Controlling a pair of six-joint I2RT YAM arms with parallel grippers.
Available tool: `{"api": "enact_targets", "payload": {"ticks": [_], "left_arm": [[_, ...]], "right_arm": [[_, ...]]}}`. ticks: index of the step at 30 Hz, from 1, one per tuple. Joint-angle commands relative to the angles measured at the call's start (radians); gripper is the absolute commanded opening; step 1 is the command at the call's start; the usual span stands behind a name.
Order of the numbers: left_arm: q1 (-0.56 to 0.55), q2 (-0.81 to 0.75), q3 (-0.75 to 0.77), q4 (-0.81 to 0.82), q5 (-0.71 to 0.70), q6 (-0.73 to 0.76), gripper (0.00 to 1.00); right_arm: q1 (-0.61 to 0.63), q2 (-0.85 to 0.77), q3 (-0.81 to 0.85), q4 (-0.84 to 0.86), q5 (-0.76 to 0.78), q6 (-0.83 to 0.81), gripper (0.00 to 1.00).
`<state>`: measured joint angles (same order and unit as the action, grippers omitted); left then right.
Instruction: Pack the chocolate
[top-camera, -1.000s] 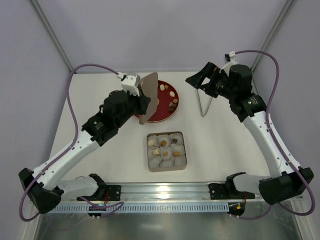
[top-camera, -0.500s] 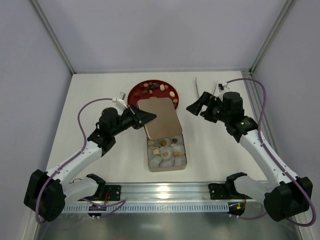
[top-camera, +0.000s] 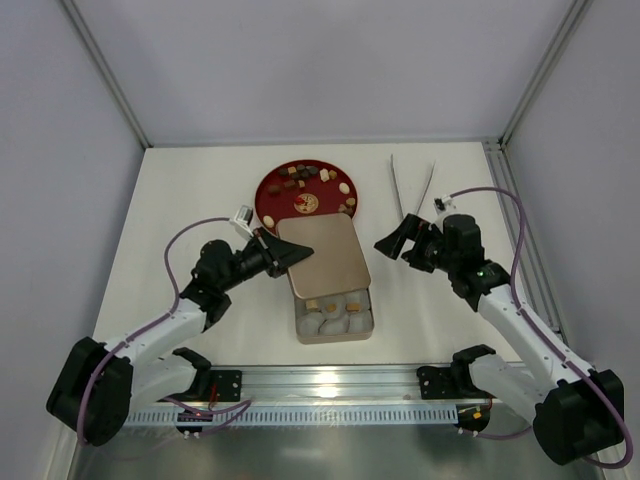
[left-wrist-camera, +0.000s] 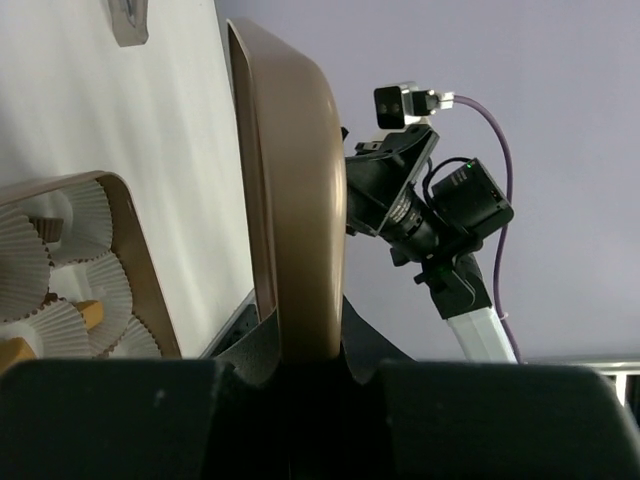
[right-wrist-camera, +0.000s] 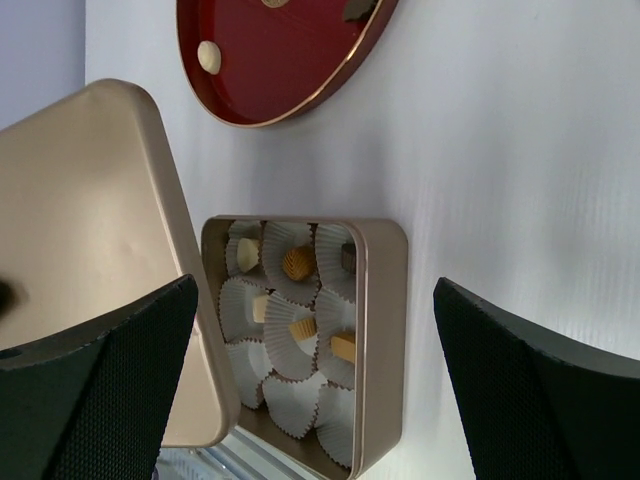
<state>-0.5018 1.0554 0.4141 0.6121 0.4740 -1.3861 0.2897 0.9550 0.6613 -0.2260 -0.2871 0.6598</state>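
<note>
My left gripper is holding the lid above and in front of the open gold tin (top-camera: 335, 334) (left-wrist-camera: 72, 278), whose near cups are uncovered, so next it needs to bring the lid down and back onto the tin and let go.
My left gripper (top-camera: 283, 254) is shut on the edge of a gold square tin lid (top-camera: 324, 256) and holds it flat above the far half of the open gold tin (top-camera: 335, 334); the lid also shows edge-on in the left wrist view (left-wrist-camera: 290, 200). The tin (right-wrist-camera: 385, 330) holds white paper cups, several with chocolates (right-wrist-camera: 297, 263). More chocolates (top-camera: 322, 175) lie on a red round plate (top-camera: 272, 186) behind the tin. My right gripper (top-camera: 392, 241) is open and empty, hovering right of the lid; its fingers (right-wrist-camera: 530, 390) frame the tin in the right wrist view.
Metal tongs (top-camera: 413, 186) lie on the white table (top-camera: 200, 190) at the back right. The metal rail (top-camera: 330, 380) runs along the near edge. Grey walls enclose the table on three sides.
The left gripper has lowered the lid from upright over the plate to flat over the tin's far half. The right arm has come down and nearer, beside the tin.
</note>
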Motion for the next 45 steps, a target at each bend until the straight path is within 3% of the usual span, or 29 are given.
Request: {"api": "enact_targets", "payload": {"ticks": [1,27,45], "left_arm": [[-0.007,0.014,-0.024,0.145,0.04,-0.021,0.0],[-0.047,0.299,-0.169,0.478,0.112,-0.056,0.0],[-0.047,0.379,-0.196,0.515,0.152,-0.054,0.01]], "right_arm": [[0.019,-0.033,-0.037,0.076,0.006,0.015,1.0],[0.129,-0.038,-0.166,0.177,0.075,0.067,1.0],[0.189,-0.005,-0.178,0.198,0.124,0.073,1.0]]}}
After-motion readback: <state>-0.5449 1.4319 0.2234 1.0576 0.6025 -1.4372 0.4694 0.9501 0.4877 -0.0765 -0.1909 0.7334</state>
